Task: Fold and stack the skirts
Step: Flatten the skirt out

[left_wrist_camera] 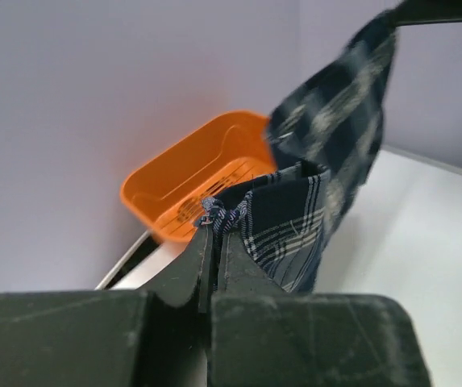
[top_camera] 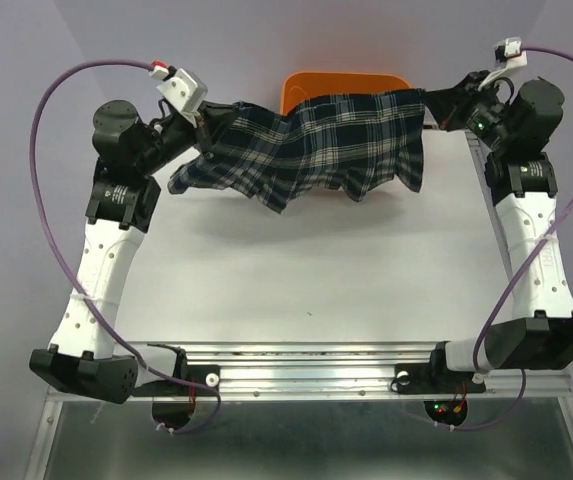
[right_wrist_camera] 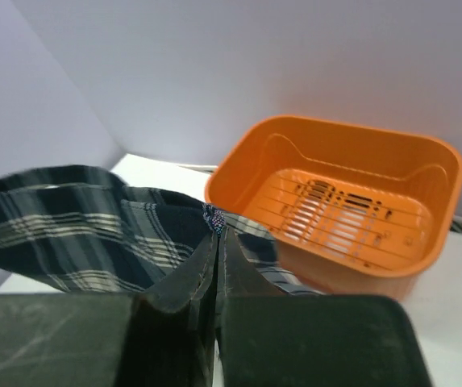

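Observation:
The left gripper brings the skirt's pinched corner down onto the white table in front of the basket next.
One navy-and-green plaid skirt [top_camera: 336, 140] hangs stretched in the air between my two grippers, above the far part of the table. My left gripper [top_camera: 206, 122] is shut on its left end, and the wrist view shows the cloth edge [left_wrist_camera: 283, 218] pinched at the fingertips [left_wrist_camera: 214, 227]. My right gripper [top_camera: 436, 108] is shut on its right end, and the cloth [right_wrist_camera: 77, 234] is bunched at the fingertips [right_wrist_camera: 217, 228]. The lower edge of the skirt sags toward the table. No other skirt shows.
An orange plastic basket [top_camera: 306, 85] stands at the far edge behind the skirt; it looks empty in the right wrist view [right_wrist_camera: 343, 210] and also shows in the left wrist view [left_wrist_camera: 190, 173]. The white table top [top_camera: 306, 270] lies under the skirt. Purple cables loop beside both arms.

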Available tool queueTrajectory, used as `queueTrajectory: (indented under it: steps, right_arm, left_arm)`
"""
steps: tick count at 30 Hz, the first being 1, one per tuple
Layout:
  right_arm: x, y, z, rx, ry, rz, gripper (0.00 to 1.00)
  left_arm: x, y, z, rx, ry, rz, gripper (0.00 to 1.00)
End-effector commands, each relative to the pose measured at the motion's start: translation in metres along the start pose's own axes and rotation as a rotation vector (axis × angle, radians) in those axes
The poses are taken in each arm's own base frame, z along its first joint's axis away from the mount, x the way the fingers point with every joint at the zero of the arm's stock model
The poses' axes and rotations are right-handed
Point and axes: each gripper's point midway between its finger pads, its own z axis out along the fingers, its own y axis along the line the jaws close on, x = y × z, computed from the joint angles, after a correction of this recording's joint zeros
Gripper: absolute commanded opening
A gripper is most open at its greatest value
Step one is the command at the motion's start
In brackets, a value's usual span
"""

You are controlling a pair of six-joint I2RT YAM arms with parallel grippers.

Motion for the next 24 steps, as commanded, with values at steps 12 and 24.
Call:
queueTrajectory:
  steps: [12,24]
  right_arm:
    - [-0.052,0.033,-0.011,0.012,-0.124,-0.128,0.01]
    - [-0.07,0.026,-0.05,0.151,-0.159,-0.234,0.01]
  left_arm:
    - [-0.029,-0.029,0.035,0.039,-0.054,-0.067,0.0]
    - [-0.009,-0.004,-0.001,-0.086,-0.004,-0.017,0.0]
